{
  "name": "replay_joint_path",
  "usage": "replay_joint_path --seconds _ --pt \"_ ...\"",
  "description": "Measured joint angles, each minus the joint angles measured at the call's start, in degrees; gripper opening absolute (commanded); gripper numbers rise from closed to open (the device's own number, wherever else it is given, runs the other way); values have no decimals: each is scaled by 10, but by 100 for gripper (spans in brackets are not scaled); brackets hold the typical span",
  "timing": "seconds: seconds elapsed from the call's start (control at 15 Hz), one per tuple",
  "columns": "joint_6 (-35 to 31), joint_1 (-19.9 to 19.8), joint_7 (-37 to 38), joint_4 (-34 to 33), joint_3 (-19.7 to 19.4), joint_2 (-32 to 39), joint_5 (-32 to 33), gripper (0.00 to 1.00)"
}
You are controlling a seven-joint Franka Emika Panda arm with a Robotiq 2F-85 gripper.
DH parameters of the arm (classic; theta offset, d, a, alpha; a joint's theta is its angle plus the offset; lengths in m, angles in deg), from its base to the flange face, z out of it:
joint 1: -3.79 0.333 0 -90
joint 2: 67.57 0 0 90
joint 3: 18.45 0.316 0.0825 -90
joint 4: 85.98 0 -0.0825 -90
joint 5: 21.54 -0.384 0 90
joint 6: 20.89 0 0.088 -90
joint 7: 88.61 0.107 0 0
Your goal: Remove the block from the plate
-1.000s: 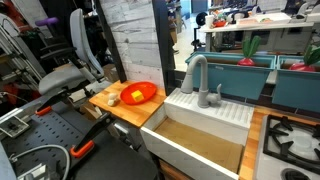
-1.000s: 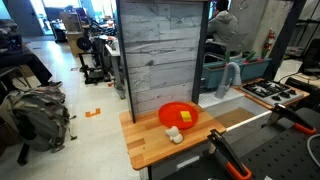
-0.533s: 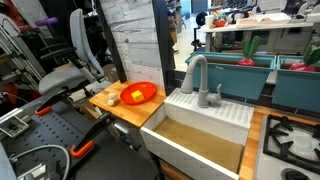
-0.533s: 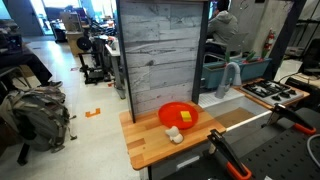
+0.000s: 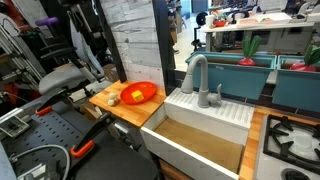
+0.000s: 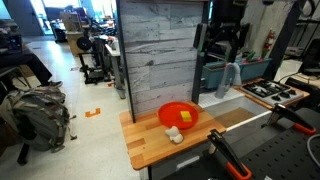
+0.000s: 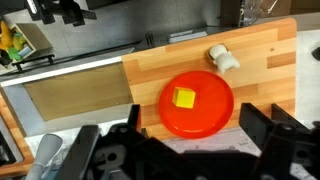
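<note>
I need to move my gripper down toward the plate until its open fingers are around the block, before I grab the tiny yellow block (image 5: 137, 95) (image 7: 184, 97).
The orange-red plate (image 7: 216, 104) lies on a wooden counter (image 7: 260, 85). It shows in both exterior views (image 5: 146, 92) (image 6: 171, 110). The tiny yellow block (image 7: 184, 98) (image 6: 186, 116) sits on the plate, a little off its middle. My gripper (image 7: 192, 115) hangs high above the plate, open and empty. Its two dark fingers frame the plate's near edge in the wrist view. In the exterior views the arm is a dark shape (image 6: 225, 35) (image 5: 85, 25) well above the counter.
A pale cream rounded lump (image 7: 222, 57) (image 6: 173, 135) (image 5: 112, 99) lies on the counter beside the plate. A sink basin (image 5: 195, 140) with a grey faucet (image 5: 195, 72) adjoins the counter. A grey wood panel (image 6: 160, 50) stands behind the plate.
The arm has come into both exterior views, above the counter. The plate, the block and the lump have not moved.
</note>
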Motion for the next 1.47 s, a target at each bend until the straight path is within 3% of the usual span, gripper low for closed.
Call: replay_joint_path --seconds 0.47,1.13,1.2,1.27,1.47 --pt "-96 33 13 -101 -54 229 -3 100" --pt "-90 114 55 -298 -106 444 -18 100" --pt "-86 119 59 -314 -109 458 -18 75" --pt "-82 122 61 -329 -112 471 -19 74" --pt "-68 127 63 -367 -117 499 -25 51"
